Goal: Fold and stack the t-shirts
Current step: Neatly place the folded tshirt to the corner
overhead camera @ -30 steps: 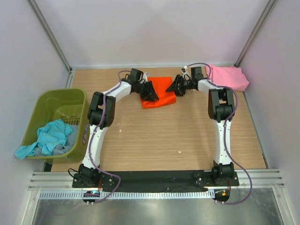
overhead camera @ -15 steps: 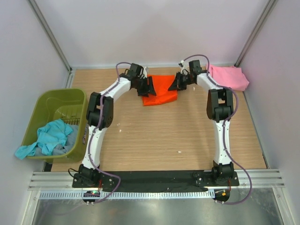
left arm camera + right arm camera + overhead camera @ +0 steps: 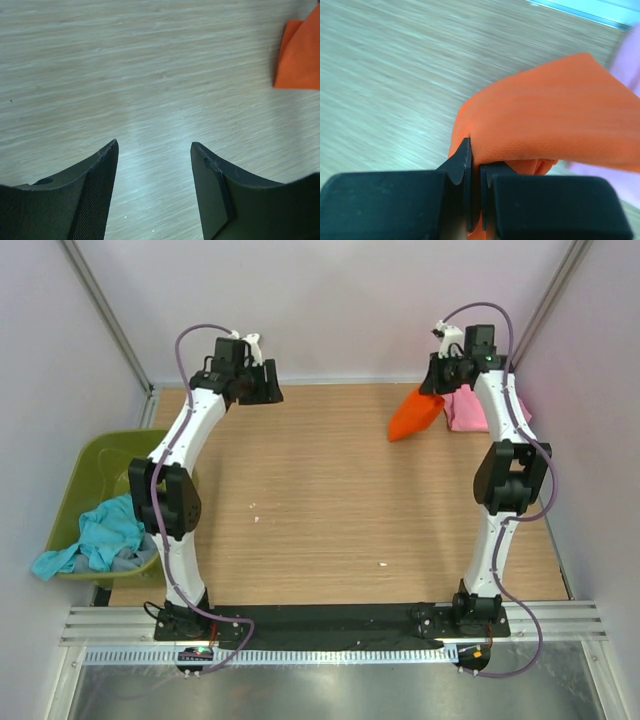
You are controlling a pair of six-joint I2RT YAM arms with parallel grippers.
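Observation:
Next, my right gripper moves to the right in the top view, over the folded pale pink t-shirt (image 3: pixel 470 410) (image 3: pixel 628 65), to release there, since the orange t-shirt hangs beside it.
My right gripper (image 3: pixel 437 386) is shut on the folded bright orange t-shirt (image 3: pixel 414 414) and holds it raised over the table's far right, next to the folded pale pink t-shirt (image 3: pixel 470 410). In the right wrist view the orange t-shirt (image 3: pixel 540 117) is pinched between the closed fingers (image 3: pixel 463 165), with pink cloth (image 3: pixel 626 57) beyond it. My left gripper (image 3: pixel 262 390) is open and empty, raised at the far left. In the left wrist view its fingers (image 3: pixel 97 187) stand apart over bare wood and a corner of the orange t-shirt (image 3: pixel 300 55) shows at the right edge.
An olive-green plastic tub (image 3: pixel 88 475) stands off the table's left edge, holding a teal t-shirt (image 3: pixel 98 535) that spills over its rim. The wooden table (image 3: pixel 330 510) has walls at the back and sides.
The right gripper has lifted the orange t-shirt off the table and carried it right, toward the pink t-shirt. The left gripper has let go, risen and moved left.

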